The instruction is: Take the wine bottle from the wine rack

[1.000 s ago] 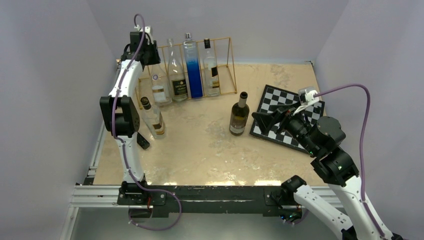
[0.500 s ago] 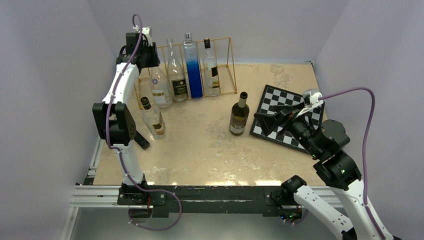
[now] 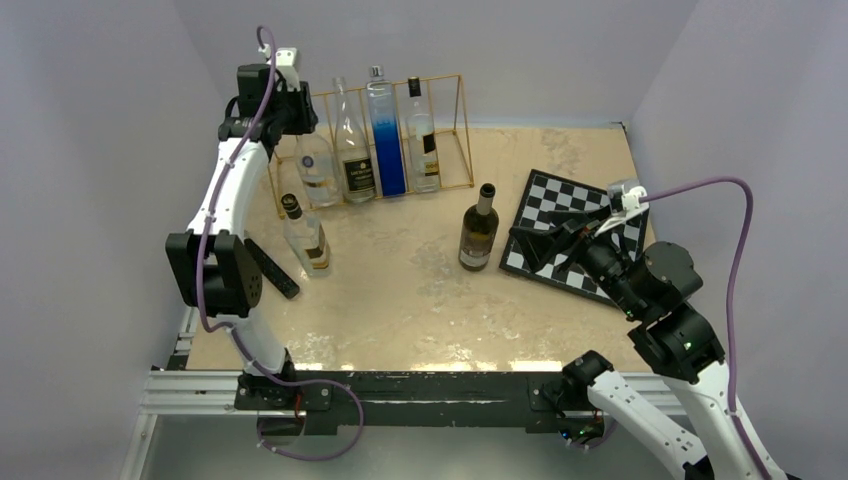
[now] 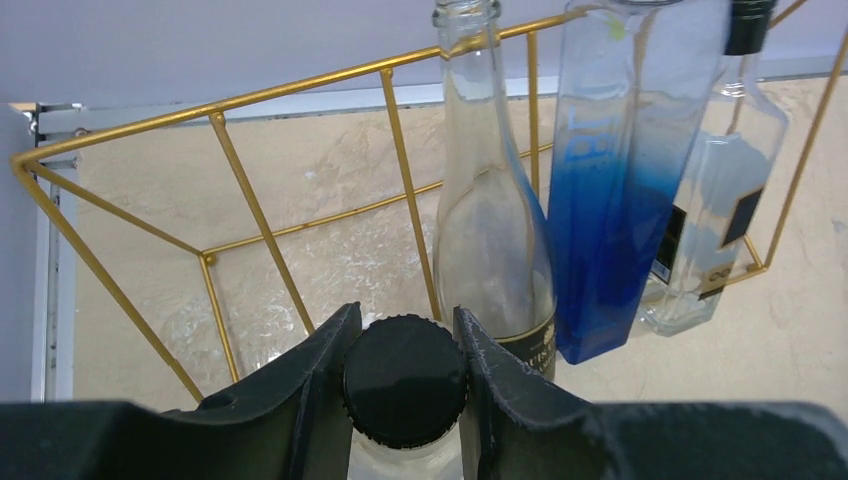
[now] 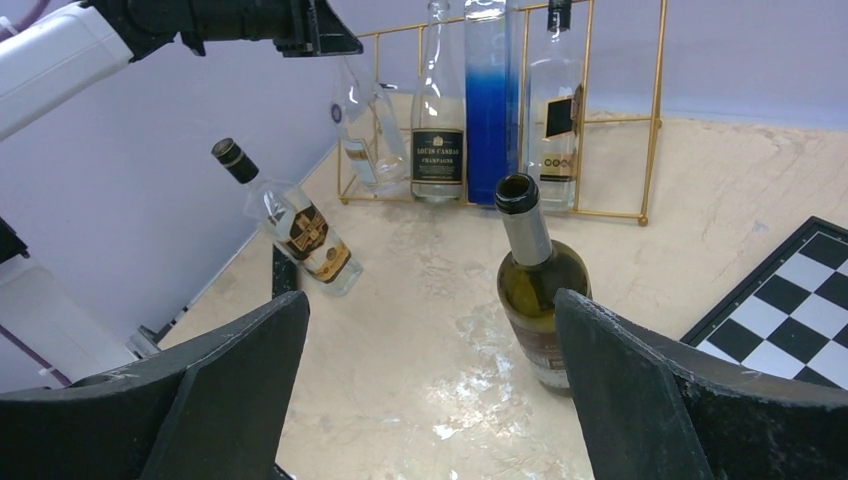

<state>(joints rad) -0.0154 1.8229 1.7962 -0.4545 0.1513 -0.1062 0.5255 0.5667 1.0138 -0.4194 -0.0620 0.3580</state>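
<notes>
My left gripper draws back next, lowers to the open tabletop [image 3: 350, 313] beside the gold-labelled bottle and releases the cap, since that tabletop lies back from and below it.
The gold wire wine rack [image 3: 462, 128] stands at the back of the table and also shows in the left wrist view [image 4: 258, 212] and the right wrist view [image 5: 655, 110]. My left gripper [image 4: 404, 372] is shut on the black cap of a clear wine bottle [image 3: 317, 170] at the rack's left end. The bottle leans with its neck to the left in the right wrist view [image 5: 362, 135]. My left gripper [image 3: 296, 115] is above the rack's left end. My right gripper [image 3: 520, 238] is open and empty, far to the right.
Three more bottles stand in the rack: a clear one with a dark label [image 3: 355, 150], a blue one [image 3: 385, 135] and a clear one with a black label [image 3: 423, 135]. A gold-labelled clear bottle [image 3: 305, 235], a green bottle [image 3: 479, 228] and a chessboard [image 3: 565, 205] are on the table.
My left arm has moved up and to the left with the capped bottle, whose neck now leans further left. My right arm has drawn back slightly to the right.
</notes>
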